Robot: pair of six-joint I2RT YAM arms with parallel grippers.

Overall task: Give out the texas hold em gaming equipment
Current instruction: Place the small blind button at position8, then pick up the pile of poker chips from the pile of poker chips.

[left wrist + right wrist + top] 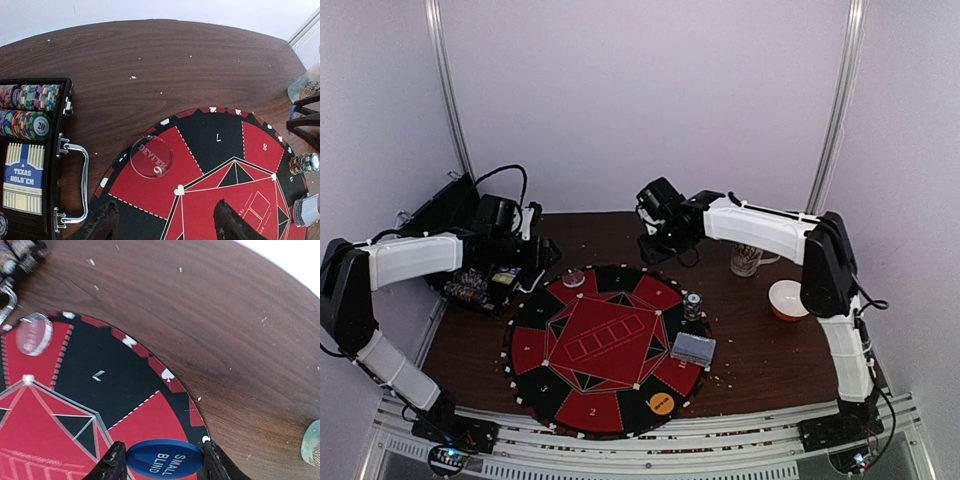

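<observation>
The small blind button [164, 458] in my right gripper goes down onto the far red segment beyond the chip stack next, since that segment lies bare beneath it.
A round red-and-black poker mat [607, 350] lies on the wooden table. A clear dealer button [151, 156] lies on its far left red segment, also in the top view [574, 278] and the right wrist view [34, 333]. An orange button [662, 404] lies near the mat's front edge. A grey-blue card deck [693, 349] and a small chip stack [692, 304] sit at the mat's right. My right gripper [162, 460] is shut on a blue "small blind" button [164, 458], above the mat's far right edge. My left gripper [165, 222] is open and empty above the mat's left side.
An open black case [30, 160] with chip rows and a boxed Texas Hold'em deck stands at the left [480, 285]. A patterned mug [747, 260] and a white-and-orange bowl [788, 299] stand at the right. Crumbs dot the table.
</observation>
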